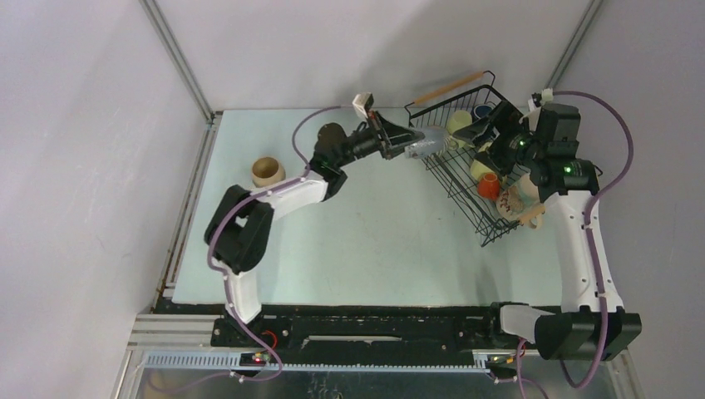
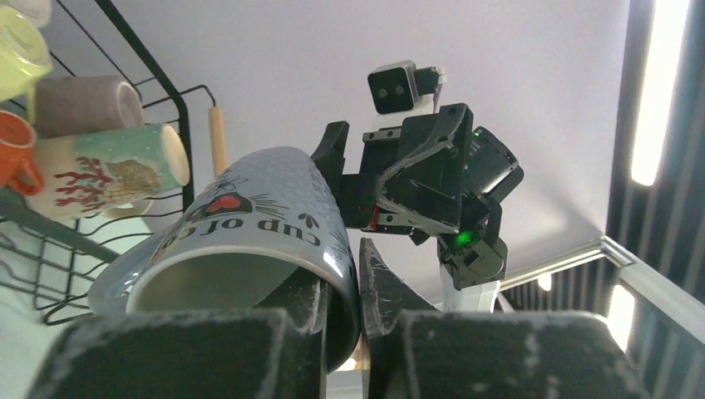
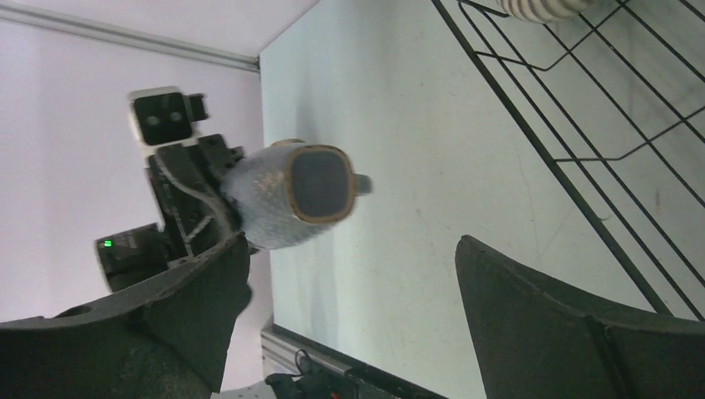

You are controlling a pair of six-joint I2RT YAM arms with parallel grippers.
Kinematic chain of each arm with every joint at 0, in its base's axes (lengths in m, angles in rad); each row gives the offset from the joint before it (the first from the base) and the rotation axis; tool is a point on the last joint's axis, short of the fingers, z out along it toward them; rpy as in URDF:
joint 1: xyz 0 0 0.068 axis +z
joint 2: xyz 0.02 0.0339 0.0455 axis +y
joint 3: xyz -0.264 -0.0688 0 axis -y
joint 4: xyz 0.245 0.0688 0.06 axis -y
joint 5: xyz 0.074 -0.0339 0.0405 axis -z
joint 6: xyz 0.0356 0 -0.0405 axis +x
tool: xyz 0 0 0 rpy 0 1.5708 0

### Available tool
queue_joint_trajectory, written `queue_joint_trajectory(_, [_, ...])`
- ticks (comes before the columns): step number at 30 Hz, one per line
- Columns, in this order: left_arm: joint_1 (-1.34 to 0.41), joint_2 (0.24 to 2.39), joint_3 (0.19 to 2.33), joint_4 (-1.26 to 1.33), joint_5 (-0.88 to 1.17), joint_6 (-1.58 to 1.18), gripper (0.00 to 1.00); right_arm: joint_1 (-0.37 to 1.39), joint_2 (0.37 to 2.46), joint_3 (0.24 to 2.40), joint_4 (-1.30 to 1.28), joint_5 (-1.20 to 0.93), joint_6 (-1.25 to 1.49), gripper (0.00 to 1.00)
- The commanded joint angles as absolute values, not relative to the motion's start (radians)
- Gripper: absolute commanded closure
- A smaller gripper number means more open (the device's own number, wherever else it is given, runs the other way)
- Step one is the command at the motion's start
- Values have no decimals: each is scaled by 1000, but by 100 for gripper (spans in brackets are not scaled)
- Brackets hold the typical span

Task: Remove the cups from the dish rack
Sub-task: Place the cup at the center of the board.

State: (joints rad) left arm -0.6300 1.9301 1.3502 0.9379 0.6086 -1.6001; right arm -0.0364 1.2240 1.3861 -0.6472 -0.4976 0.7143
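Note:
I will move my left gripper to the left in the top view next, lower the mug (image 1: 424,148) upright onto free tabletop by the tan cup, and let go of it.
A grey-white mug (image 2: 249,216) printed "cup of co…" hangs in the air just left of the dish rack (image 1: 453,179). My left gripper (image 2: 359,291) is shut on its rim wall, one finger inside and one outside. In the top view this mug (image 1: 424,148) lies sideways at the left gripper (image 1: 399,140). The right gripper (image 3: 349,307) is open and empty, facing the mug's base (image 3: 320,184); from above the right gripper (image 1: 471,131) sits over the rack. A yellow-green cup (image 1: 459,122), an orange one (image 1: 489,184) and a floral one (image 1: 517,199) lie in the rack.
A tan cup (image 1: 268,171) stands on the table at the left, with nothing behind it. The rack sits tilted at the table's right edge, one wooden handle (image 1: 449,87) at the far end. A mauve cup (image 2: 83,104) shows in the rack.

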Motion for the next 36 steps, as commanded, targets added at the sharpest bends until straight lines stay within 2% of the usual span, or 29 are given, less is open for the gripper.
queue_joint_trajectory(1, [-584,1727,1283,811,645,-1377,100,-3,1169,1387,-699,-403,626,0])
queue_joint_trajectory(5, [-544,1611,1251,541,642,-1170,100,44,1149,1382,-713,-359,597,0])
queue_joint_trajectory(9, [-509,1515,1293,156,564,-891,100,68,1143,1383,-718,-338,575,0])
queue_joint_trajectory(14, [-458,1454,1342,-221,408,-655,100,120,1139,1384,-724,-283,552,0])
queue_joint_trajectory(18, [-447,1454,1413,-467,185,-489,100,152,1144,1383,-737,-250,538,0])
queue_joint_trajectory(24, [-404,1520,1462,-607,-36,-381,100,180,1145,1383,-764,-198,524,0])
queue_joint_trajectory(36, [-336,1830,1754,-801,-137,-304,100,190,1091,1382,-820,-180,508,0])
